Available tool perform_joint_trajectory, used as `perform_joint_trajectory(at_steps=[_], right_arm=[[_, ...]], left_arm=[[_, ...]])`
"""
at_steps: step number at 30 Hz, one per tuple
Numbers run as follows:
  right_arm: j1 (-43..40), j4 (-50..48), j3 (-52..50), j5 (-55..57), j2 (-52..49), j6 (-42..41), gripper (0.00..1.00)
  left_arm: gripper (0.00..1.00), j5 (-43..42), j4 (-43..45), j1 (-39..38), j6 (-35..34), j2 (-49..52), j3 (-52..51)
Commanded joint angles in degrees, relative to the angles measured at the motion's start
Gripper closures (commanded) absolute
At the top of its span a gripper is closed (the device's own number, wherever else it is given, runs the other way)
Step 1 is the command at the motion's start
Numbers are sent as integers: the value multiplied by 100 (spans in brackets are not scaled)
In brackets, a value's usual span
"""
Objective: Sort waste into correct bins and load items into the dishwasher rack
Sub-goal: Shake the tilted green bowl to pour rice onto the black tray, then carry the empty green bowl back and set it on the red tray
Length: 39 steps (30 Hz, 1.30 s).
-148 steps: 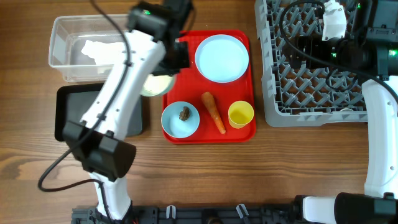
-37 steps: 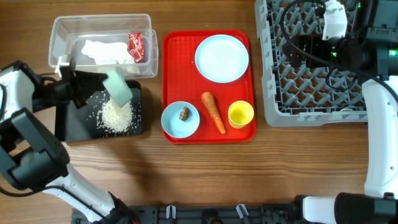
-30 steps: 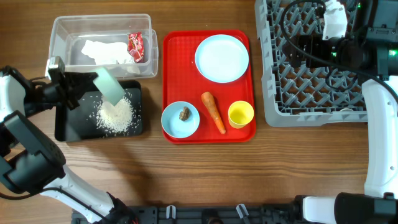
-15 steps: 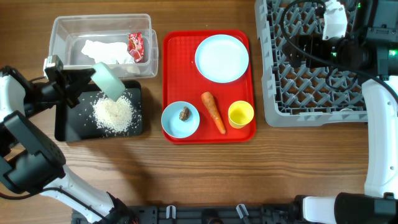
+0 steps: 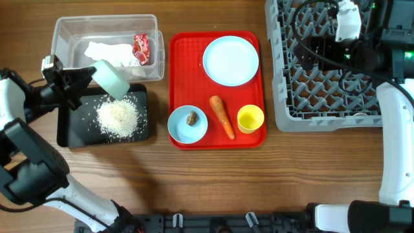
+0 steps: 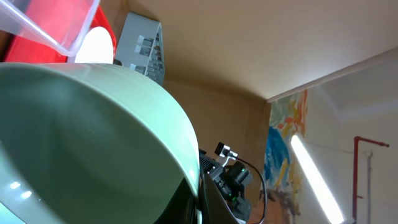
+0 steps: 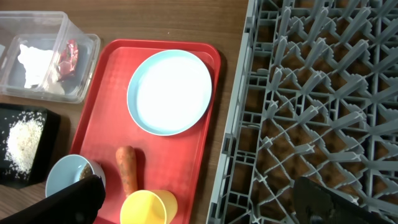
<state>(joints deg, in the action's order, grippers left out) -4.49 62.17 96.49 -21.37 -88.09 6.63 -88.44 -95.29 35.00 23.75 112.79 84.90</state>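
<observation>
The pale green bowl is empty. The red tray's bare part beside the plate gets my left gripper next, swinging down and to the right in the overhead view.
My left gripper (image 5: 87,79) is shut on the rim of the pale green bowl (image 5: 111,79) and holds it tilted over the black tray (image 5: 68,129); the bowl fills the left wrist view (image 6: 93,143). A pile of white rice (image 5: 118,118) lies on the black tray. The clear tub (image 5: 61,39) holds the white napkin (image 5: 107,53) and the red wrapper (image 5: 140,46). The light blue bowl (image 5: 181,129) holds the brown lump (image 5: 192,118). The carrot (image 5: 222,116), yellow cup (image 5: 250,119) and blue plate (image 5: 231,60) are nearby. My right gripper (image 7: 199,205) is open and empty above the grey rack (image 5: 323,90).
The plate, light blue bowl, carrot and cup all sit on a flat red tray (image 5: 181,52) between the bins and the rack. The rack's left edge stands close to the red tray's right edge. Bare wooden table runs along the front.
The left arm carried the green bowl from beside the red tray to the black tray, and rice now lies there. In the last second the bowl moved slightly up and left.
</observation>
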Motion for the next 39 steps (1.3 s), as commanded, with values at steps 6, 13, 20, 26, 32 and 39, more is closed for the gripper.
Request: perform_joint_trajectory(at_steps=[6,13,20,26,32,39], right_arm=[[-9,4,52,42,-96,-55,0],[-9,-37,52,39,-96,-59,0],[-7,-39,52,37,-96,-66,0],[-7,-103,52,37,-96,-76,0],[-7,-72,52,37,-96,-83,1],[-9,160,52,42,-96,-61,0]], left_arm=[[96,111,-11,11,326,-190,-15],[96,507,-131,-96,160,-332,-15],[96,522,446,-568,306,-798,-13],[96,520,1613,-1655,262,-1335,157],[96,2417,3945,-3230,-2391,-1408,470],[96,7390,5359,-5204,-3923,-1362,470]])
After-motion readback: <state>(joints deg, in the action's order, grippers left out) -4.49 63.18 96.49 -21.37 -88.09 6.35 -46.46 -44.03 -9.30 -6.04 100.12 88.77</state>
